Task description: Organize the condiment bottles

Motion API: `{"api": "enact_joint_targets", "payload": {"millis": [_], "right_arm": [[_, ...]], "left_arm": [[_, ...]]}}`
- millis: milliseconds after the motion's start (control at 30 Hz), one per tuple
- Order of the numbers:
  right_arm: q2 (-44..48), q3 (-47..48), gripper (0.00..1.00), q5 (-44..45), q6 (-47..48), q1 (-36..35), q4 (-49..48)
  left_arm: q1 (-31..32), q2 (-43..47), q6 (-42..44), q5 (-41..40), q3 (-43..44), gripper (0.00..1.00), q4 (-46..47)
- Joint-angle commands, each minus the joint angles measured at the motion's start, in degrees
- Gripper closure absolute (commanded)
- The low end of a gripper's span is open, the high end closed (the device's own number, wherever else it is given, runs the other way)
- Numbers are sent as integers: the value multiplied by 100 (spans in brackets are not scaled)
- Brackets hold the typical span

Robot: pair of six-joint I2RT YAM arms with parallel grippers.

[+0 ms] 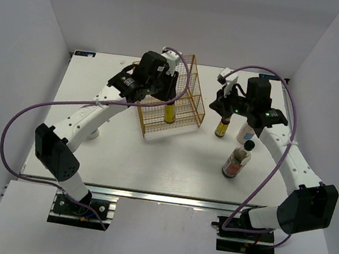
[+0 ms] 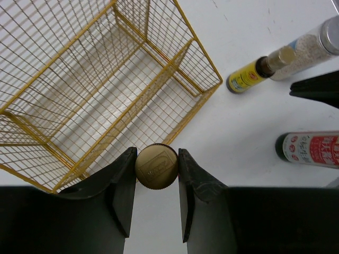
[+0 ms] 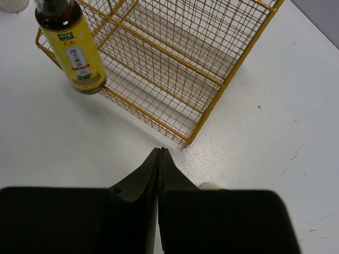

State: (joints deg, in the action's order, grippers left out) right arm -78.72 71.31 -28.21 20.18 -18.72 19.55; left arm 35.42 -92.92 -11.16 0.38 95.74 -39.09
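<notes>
I should move my left gripper to the left in the top view, then lower the amber-yellow bottle into the rack's front shelf [image 1: 156,124] [image 2: 107,156], because that shelf is empty.
My left gripper [image 1: 170,94] [image 2: 156,165] is shut on the gold cap of an amber-yellow bottle [image 1: 170,112] [image 3: 74,50], which it holds upright at the front edge of the gold wire rack [image 1: 178,112]. My right gripper [image 1: 221,108] [image 3: 160,152] is shut and empty, just above a second amber bottle [image 1: 221,129] [image 2: 249,76]. A white grey-lidded bottle [image 1: 244,133] [image 2: 312,45] stands right of that bottle. The dark brown bottle with a reddish label [image 1: 236,162] [image 2: 312,148] stands nearer the front. Another white bottle [image 1: 93,133] shows partly under my left arm.
The rack [image 2: 106,79] [image 3: 175,63] has two stepped tiers and holds nothing inside. White walls close in the table on the left, back and right. Purple cables loop from both arms.
</notes>
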Motion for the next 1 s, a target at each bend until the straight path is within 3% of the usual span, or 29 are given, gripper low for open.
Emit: {"api": "enact_joint_targets", "payload": {"millis": [0, 300, 767, 967], "right_arm": [[164, -64, 100, 26, 100, 26, -127], [137, -126, 100, 52, 135, 26, -144], [146, -187, 100, 114, 152, 35, -162], [111, -179, 91, 114, 152, 35, -162]], "left_arm": [[0, 380, 70, -328, 199, 100, 437], [0, 495, 316, -1013, -433, 100, 937], [0, 372, 421, -1110, -1374, 100, 1606], [0, 328, 395, -1146, -1690, 86, 1677]]}}
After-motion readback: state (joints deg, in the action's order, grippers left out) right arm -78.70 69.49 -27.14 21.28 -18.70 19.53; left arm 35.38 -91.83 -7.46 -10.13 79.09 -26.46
